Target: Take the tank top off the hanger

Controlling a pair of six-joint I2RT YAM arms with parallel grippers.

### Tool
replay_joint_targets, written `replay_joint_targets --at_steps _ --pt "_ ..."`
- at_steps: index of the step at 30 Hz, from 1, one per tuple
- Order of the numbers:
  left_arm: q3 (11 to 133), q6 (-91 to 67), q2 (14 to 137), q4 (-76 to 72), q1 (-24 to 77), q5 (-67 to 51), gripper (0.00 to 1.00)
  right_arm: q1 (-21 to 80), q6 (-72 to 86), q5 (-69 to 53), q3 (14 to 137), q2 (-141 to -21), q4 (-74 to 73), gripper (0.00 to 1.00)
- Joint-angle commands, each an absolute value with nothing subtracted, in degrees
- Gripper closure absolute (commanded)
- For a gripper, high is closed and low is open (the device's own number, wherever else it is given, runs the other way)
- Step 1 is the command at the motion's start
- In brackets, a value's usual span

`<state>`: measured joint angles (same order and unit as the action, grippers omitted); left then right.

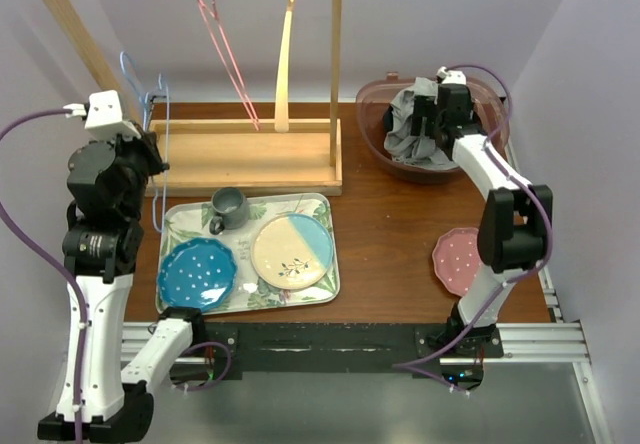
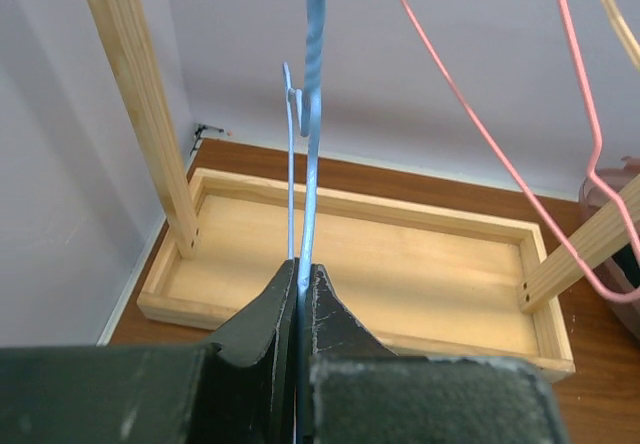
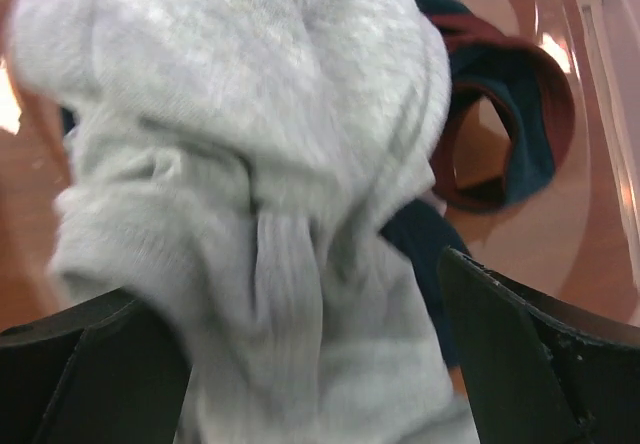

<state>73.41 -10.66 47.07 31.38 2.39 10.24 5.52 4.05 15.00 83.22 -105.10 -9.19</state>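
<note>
I should carry the bare blue hanger outward with my left gripper, hook it on the bar's empty part beside the pink hanger and release.
A thin blue wire hanger (image 1: 160, 134) (image 2: 312, 114) stands bare beside the rack's left post, with my left gripper (image 1: 150, 132) (image 2: 300, 269) shut on its wire. The grey tank top (image 1: 405, 126) (image 3: 230, 144) lies crumpled in the clear brownish bin (image 1: 372, 99) at the back right, off the hanger. My right gripper (image 1: 432, 124) (image 3: 290, 279) hangs just over it, its jaws wide open with the grey cloth between and below them. A dark teal garment with a maroon trim (image 3: 500, 114) lies under the tank top.
A wooden rack (image 1: 250, 154) stands at the back with a pink wire hanger (image 1: 232, 64) and a wooden hanger (image 1: 285, 64) on its bar. In front lies a floral tray (image 1: 330, 254) with a mug (image 1: 230, 207), a blue plate (image 1: 195, 274) and a yellow-blue plate (image 1: 292, 251). A pink plate (image 1: 455, 259) is at the right.
</note>
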Motion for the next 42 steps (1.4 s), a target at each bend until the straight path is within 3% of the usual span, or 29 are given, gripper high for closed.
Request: replay_joint_targets --at_steps 1,10,17,27,42 --pt "77.8 -9.1 50.7 23.9 2.5 9.9 1.0 5.8 9.8 7.6 75.5 -89.5 -15.9 0.01" --pt "86.6 -5.7 60.1 22.2 2.4 9.8 1.0 8.9 21.2 -6.9 51.8 -58.8 -9.1 0.01" --pt "88.9 -4.9 63.8 12.1 2.3 9.4 1.0 9.2 22.1 -11.6 47.8 -48.5 -10.4 0.01" --pt "94.6 -1.8 72.1 8.8 2.1 12.4 1.0 9.3 22.4 -15.1 44.9 -42.2 -10.6 0.01" --pt "100.9 2.9 80.4 4.2 0.4 12.3 1.0 9.5 20.9 -14.2 46.6 -41.8 -13.7 0.01"
